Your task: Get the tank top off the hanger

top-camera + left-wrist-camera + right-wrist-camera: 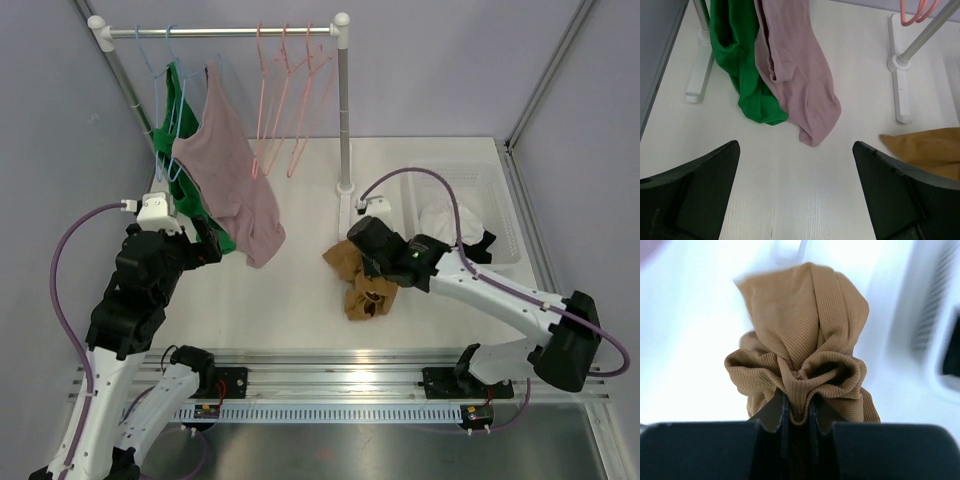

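Note:
My right gripper should next go up, move outward over the white basket and lower the brown tank top into it. The brown tank top is off any hanger, and the basket holds clothes.
A brown ribbed tank top [362, 292] is held up in the air by my right gripper, off any hanger. My right gripper [360, 268] is shut on a fold of it; the wrist view shows the jaws [798, 407] pinching the brown cloth [805, 325]. A mauve tank top [230, 180] and a green one [172, 110] hang on blue hangers at the left of the rack [220, 32]. My left gripper [212, 242] is open and empty, near the mauve top's hem [812, 130]. Its wrist view shows both tops and the open gripper [795, 146].
Several empty pink hangers [290, 100] hang on the right half of the rail. The rack's white post and foot [345, 185] stand mid-table. A white basket [505, 215] with white and dark clothes sits at the right. The brown top's edge shows in the left wrist view [930, 150].

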`<state>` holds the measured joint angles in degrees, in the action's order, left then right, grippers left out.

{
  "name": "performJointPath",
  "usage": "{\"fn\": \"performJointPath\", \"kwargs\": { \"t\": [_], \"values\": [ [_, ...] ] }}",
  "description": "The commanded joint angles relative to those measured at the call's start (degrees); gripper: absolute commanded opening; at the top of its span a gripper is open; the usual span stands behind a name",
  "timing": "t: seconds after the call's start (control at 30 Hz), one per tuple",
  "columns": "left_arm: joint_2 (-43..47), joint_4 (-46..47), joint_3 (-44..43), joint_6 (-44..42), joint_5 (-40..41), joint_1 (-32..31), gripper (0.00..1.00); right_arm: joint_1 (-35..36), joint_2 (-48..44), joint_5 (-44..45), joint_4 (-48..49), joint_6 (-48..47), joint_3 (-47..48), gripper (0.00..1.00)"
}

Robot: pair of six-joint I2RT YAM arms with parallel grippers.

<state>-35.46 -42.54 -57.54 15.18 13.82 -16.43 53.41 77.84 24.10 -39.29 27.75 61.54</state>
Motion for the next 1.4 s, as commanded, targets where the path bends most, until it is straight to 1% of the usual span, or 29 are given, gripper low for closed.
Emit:
{"fn": "performJointPath", "kwargs": {
  "t": [0.0, 0.03, 0.07, 0.13, 0.17, 0.27, 0.3, 0.37, 0.4, 0.47, 0.5, 0.53, 0.63, 0.67, 0.73, 0.77, 0.8, 0.83, 0.87, 0.9, 0.93, 0.97, 1.0, 1.07, 1.17, 1.23, 1.27, 1.3, 1.37],
  "values": [
    [1.1, 4.4, 0.7, -1.3, 4.0, 0.4, 0.99, -0.7, -4.5, 13.3, -8.1, -2.4, 10.8, 0.0],
    [1.2, 4.3, 0.7, -1.3, 4.3, 0.4, 0.99, -1.5, -4.5, 14.5, -9.4, -2.9, 12.8, 0.0],
    [1.2, 4.3, 0.8, -1.1, 4.5, 0.4, 0.99, -3.9, -4.5, 15.2, -11.4, -4.8, 16.6, 0.0],
    [1.5, 4.6, 0.8, -1.0, 5.1, 0.4, 0.99, -7.2, -4.2, 17.1, -13.1, -6.6, 20.7, 0.0],
    [1.7, 4.6, 1.1, -0.9, 5.5, 0.6, 0.99, -10.8, -3.9, 17.5, -14.1, -8.4, 24.3, 0.0],
    [2.4, 4.8, 1.5, -0.9, 5.9, 0.7, 0.99, -16.2, -2.8, 17.8, -14.1, -12.3, 30.0, 0.0],
    [2.5, 4.9, 1.6, -0.9, 5.8, 0.8, 0.99, -20.0, -2.3, 17.7, -13.7, -13.3, 31.1, 0.0],
    [2.6, 5.0, 1.6, -0.9, 5.7, 1.0, 0.99, -24.6, -1.3, 17.4, -11.4, -15.2, 33.2, 0.0],
    [2.6, 5.1, 1.6, -0.9, 5.4, 1.2, 0.99, -29.7, -0.9, 15.1, -10.2, -15.5, 33.6, 0.0],
    [2.5, 5.2, 1.6, -0.9, 4.6, 1.6, 0.99, -35.1, 0.1, 12.3, -5.3, -16.2, 33.1, 0.0],
    [2.5, 5.4, 1.7, -1.0, 4.3, 1.7, 0.99, -39.0, 0.6, 10.8, -3.6, -16.2, 32.8, 0.0],
    [2.5, 5.4, 1.8, -0.9, 3.9, 2.0, 0.99, -40.5, 1.5, 10.2, 0.1, -16.3, 31.6, 0.0],
    [2.6, 5.6, 2.4, -1.0, 1.5, 2.4, 0.99, -44.4, 3.2, 7.9, 6.8, -16.8, 28.3, 0.0],
    [2.4, 5.7, 2.4, -1.0, 1.0, 2.4, 0.99, -45.4, 3.9, 4.9, 10.0, -16.5, 25.5, 0.0],
    [2.3, 5.6, 2.3, -1.0, 1.2, 2.4, 0.99, -47.7, 7.0, 1.8, 9.9, -14.5, 23.9, 0.0],
    [2.5, 5.5, 2.3, -1.0, 1.2, 2.5, 0.99, -48.3, 8.1, -1.7, 10.5, -12.9, 21.3, 0.0],
    [2.6, 5.7, 2.3, -1.0, 1.1, 2.5, 0.99, -48.9, 9.1, -3.7, 11.2, -11.9, 19.6, 0.0],
    [2.7, 5.7, 2.4, -1.0, 0.9, 2.6, 0.99, -49.8, 11.3, -5.8, 11.9, -9.8, 15.9, 0.0],
    [2.8, 6.0, 2.4, -1.0, 0.3, 2.6, 0.99, -51.4, 12.4, -10.3, 13.6, -8.8, 14.2, 0.0],
    [2.9, 6.1, 2.5, -1.0, 0.2, 2.7, 0.99, -52.3, 13.8, -12.2, 14.2, -8.0, 12.7, 0.01],
    [2.9, 6.1, 2.6, -1.0, -0.1, 2.7, 0.99, -52.8, 16.8, -13.1, 14.4, -7.3, 11.6, 0.02],
    [2.5, 6.1, 2.6, -0.9, -0.6, 2.7, 0.99, -52.9, 20.7, -12.1, 13.9, -7.4, 9.7, 0.03],
    [2.5, 6.1, 2.6, -0.9, -0.6, 2.7, 0.99, -52.9, 20.8, -12.1, 13.9, -7.4, 9.7, 0.03],
    [2.2, 6.1, 2.5, -0.9, -0.8, 2.7, 0.99, -53.0, 22.6, -10.4, 12.9, -7.4, 9.8, 0.1],
    [2.2, 6.0, 2.3, -0.6, -0.1, 3.0, 0.99, -53.0, 21.9, -10.1, 11.6, -7.6, 11.0, 0.31],
    [2.5, 5.5, 1.6, -0.1, 0.3, 3.1, 0.99, -53.0, 20.4, -8.7, 10.6, -8.3, 13.1, 0.39],
    [2.5, 5.2, 1.0, 0.0, 0.8, 3.1, 0.99, -52.9, 19.8, -7.2, 8.8, -8.5, 14.2, 0.49],
    [2.5, 3.9, -0.8, 0.5, 1.3, 3.1, 0.99, -52.9, 19.4, -6.4, 7.3, -8.8, 15.7, 0.56],
    [1.8, 2.3, -3.7, 1.8, 3.0, 3.1, 0.99, -52.9, 18.0, -4.1, 3.1, -9.0, 20.3, 0.67]
  ]
}}
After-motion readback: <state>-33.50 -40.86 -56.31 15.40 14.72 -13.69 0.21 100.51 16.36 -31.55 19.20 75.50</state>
